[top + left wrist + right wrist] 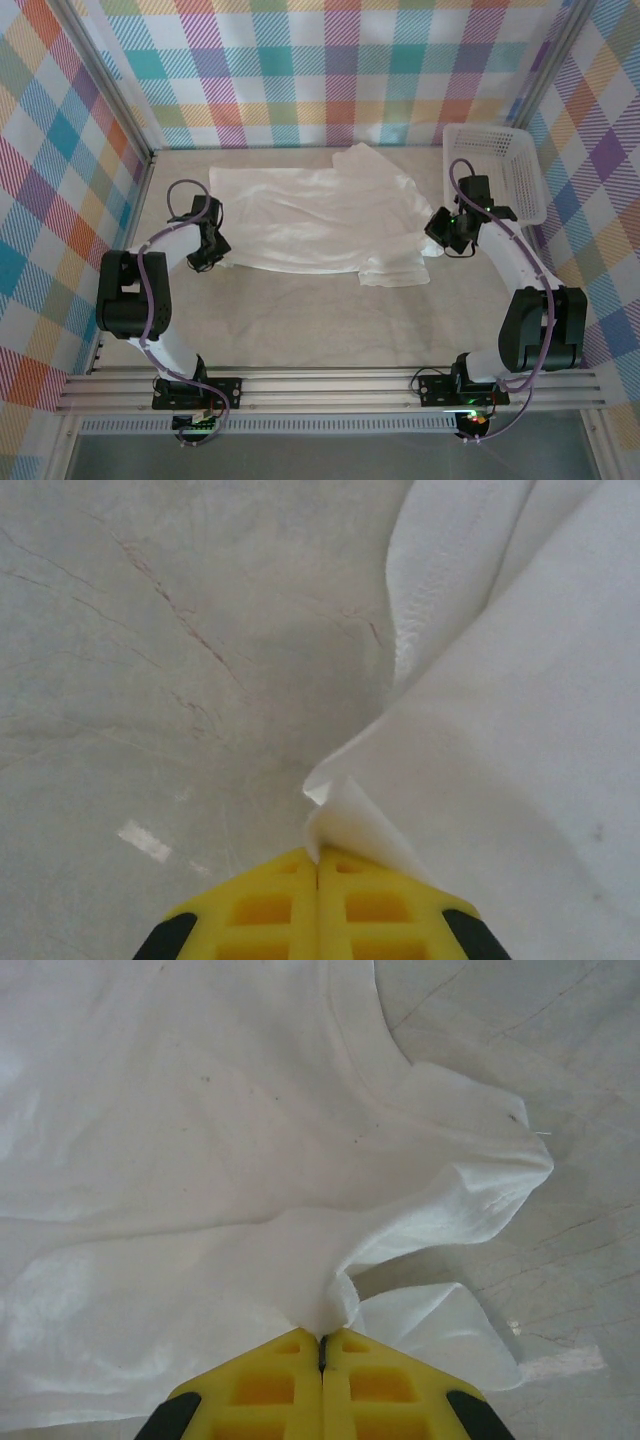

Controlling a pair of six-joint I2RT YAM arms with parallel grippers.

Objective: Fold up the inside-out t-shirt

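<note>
The shirt lies spread outward of the held corner, so I will raise my left gripper, carry it outward along the shirt's bottom hem (396,605) and let go of the cloth.
The white t-shirt (320,215) lies spread face down across the middle of the table, partly folded at its right end. My left gripper (208,252) sits at the shirt's near left corner, and its yellow jaws (319,852) are shut on a lifted corner of the cloth (345,810). At the shirt's right side my right gripper (447,237) is shut on a bunched fold of the cloth (318,1295), close to the collar seam (360,1070). Both pinched edges rise slightly off the table.
A white plastic mesh basket (497,170) stands at the back right, just behind the right arm. Plaid walls close in the table on three sides. Bare grey tabletop (300,320) runs between the shirt and the arm bases.
</note>
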